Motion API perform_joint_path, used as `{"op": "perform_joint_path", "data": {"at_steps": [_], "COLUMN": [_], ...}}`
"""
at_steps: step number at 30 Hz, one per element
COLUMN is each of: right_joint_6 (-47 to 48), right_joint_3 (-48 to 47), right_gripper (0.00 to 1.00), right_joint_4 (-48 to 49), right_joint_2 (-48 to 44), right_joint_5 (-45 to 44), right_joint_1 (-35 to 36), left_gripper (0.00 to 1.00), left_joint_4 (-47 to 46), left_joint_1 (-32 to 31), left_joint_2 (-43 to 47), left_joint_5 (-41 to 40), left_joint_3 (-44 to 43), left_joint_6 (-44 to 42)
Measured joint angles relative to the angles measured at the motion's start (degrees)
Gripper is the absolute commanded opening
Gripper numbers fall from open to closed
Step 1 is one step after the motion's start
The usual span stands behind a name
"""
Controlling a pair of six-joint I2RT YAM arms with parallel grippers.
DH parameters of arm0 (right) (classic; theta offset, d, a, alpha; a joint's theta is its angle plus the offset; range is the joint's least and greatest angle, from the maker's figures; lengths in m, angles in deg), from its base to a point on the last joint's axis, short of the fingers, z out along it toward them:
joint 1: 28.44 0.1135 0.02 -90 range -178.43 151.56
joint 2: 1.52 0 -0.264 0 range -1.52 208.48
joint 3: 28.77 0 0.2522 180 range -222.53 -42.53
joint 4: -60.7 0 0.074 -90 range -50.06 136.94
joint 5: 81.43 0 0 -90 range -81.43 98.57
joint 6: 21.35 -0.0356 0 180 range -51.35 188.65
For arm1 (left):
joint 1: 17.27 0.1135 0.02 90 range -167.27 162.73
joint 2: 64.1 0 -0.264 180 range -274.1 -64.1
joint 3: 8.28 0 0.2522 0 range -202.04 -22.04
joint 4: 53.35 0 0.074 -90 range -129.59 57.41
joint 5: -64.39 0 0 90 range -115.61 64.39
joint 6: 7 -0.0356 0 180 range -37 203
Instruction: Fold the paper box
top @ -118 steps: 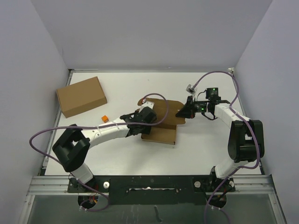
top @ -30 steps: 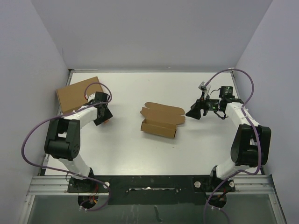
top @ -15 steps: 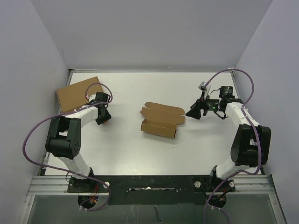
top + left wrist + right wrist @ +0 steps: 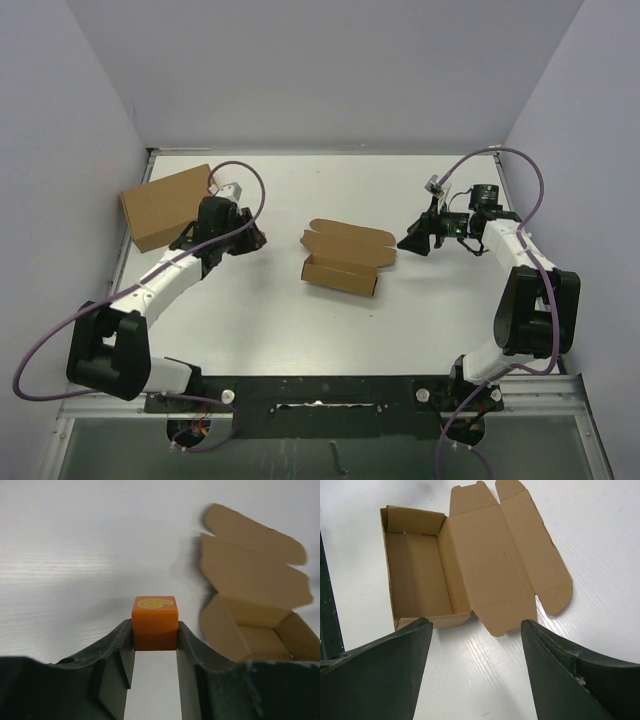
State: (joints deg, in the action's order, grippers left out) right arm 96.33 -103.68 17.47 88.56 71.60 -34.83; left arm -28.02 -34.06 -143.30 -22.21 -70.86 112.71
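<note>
Next, my left gripper moves to the right in the top view, then down into the paper box's tray [image 4: 263, 639] to release the cube [image 4: 155, 622], since the tray stands empty.
The paper box [image 4: 345, 258] lies open at the table's middle, its tray walls up and its lid with flaps spread flat behind. In the left wrist view the paper box [image 4: 255, 610] sits ahead to the right. My left gripper [image 4: 255, 240] hovers left of it, shut on a tiny orange cube [image 4: 155, 622] pinched between its fingertips [image 4: 126, 630]. My right gripper [image 4: 405, 243] stands open just right of the lid, nothing between its fingers. In the right wrist view the open paper box [image 4: 470, 565] lies beyond the right gripper [image 4: 476, 625].
A larger plain brown cardboard box [image 4: 172, 205] rests at the back left, close behind the left arm. White table [image 4: 300, 320] runs to walls on three sides. Purple cables loop over both arms.
The left gripper closed on the orange cube beside the larger box, then swung right with it toward the paper box. The right arm has moved a little to the right and opened its gripper.
</note>
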Motion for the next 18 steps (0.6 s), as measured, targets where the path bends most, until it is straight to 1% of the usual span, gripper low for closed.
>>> {"op": "perform_joint_path", "data": {"at_steps": [5, 8, 14, 18], "right_joint_6": [0.0, 0.0, 0.0, 0.1], "right_joint_3": [0.0, 0.0, 0.0, 0.0], "right_gripper": [0.72, 0.72, 0.72, 0.72], "right_joint_4": [0.0, 0.0, 0.0, 0.0], "right_joint_2": [0.0, 0.0, 0.0, 0.0], "right_joint_5": [0.0, 0.0, 0.3, 0.5], "right_joint_1": [0.0, 0.0, 0.0, 0.0], "left_gripper": [0.03, 0.04, 0.05, 0.05], "left_joint_4": [-2.6, -2.8, -1.6, 1.8], "left_joint_1": [-5.4, -10.5, -18.1, -20.5], "left_joint_2": [0.0, -3.2, -12.6, -18.1], "left_joint_5": [9.9, 15.0, 20.1, 22.0], "left_joint_3": [-3.9, -9.1, -19.1, -23.8], "left_joint_6": [-2.6, -4.0, -6.4, -8.0]}}
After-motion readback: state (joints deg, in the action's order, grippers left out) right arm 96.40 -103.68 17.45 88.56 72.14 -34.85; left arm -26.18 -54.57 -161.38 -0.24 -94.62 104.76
